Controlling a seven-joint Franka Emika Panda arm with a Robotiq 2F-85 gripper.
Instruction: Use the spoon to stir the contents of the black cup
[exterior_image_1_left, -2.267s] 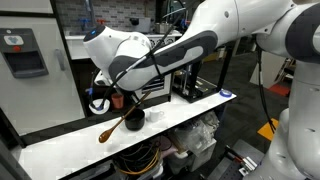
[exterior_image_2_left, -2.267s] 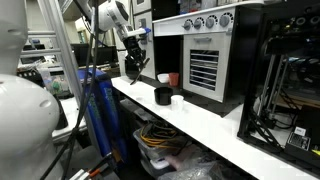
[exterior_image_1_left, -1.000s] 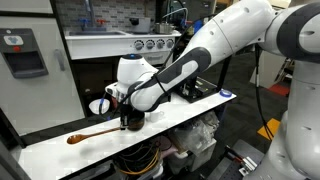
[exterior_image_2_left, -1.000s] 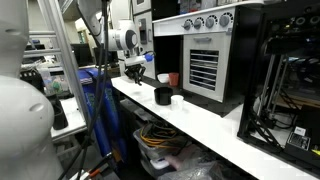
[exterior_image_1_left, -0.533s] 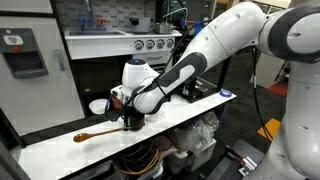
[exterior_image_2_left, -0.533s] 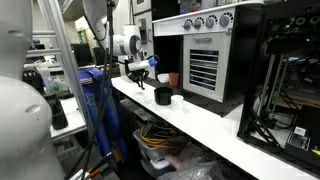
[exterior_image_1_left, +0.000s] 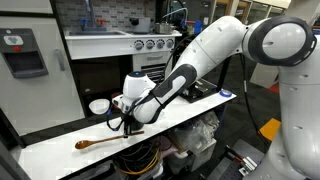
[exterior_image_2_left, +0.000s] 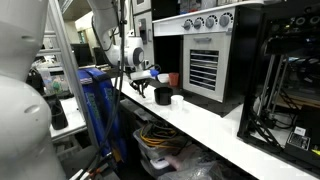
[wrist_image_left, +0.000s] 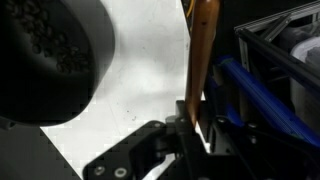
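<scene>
My gripper already hangs low over the clear white tabletop (wrist_image_left: 148, 70) beside the black cup (exterior_image_1_left: 109, 146), so next I should lower it a little and release the spoon there.
The long brown wooden spoon (exterior_image_1_left: 100, 140) lies low over the white table, its bowl at the left and its handle running up into my gripper (exterior_image_1_left: 125, 126). In the wrist view the thin handle (wrist_image_left: 204, 55) passes between the fingers (wrist_image_left: 193, 128), which are shut on it. The short round black cup (exterior_image_2_left: 163, 96) stands on the table just beside the gripper (exterior_image_2_left: 139, 86). It fills the upper left of the wrist view (wrist_image_left: 50, 55), apart from the spoon. In the exterior view with the spoon, the gripper mostly hides the cup.
A white bowl (exterior_image_1_left: 98, 106) stands behind the gripper. A small white cup (exterior_image_2_left: 178, 99) and a red cup (exterior_image_2_left: 172, 79) stand near the black cup, in front of an oven-like box (exterior_image_2_left: 205, 55). The table's front edge (exterior_image_1_left: 150, 139) is close. Blue frame parts (wrist_image_left: 265, 95) lie below it.
The arm has come down and shifted a little toward the black cup, still holding the spoon. The spoon has dropped lower, its bowl now close to the table.
</scene>
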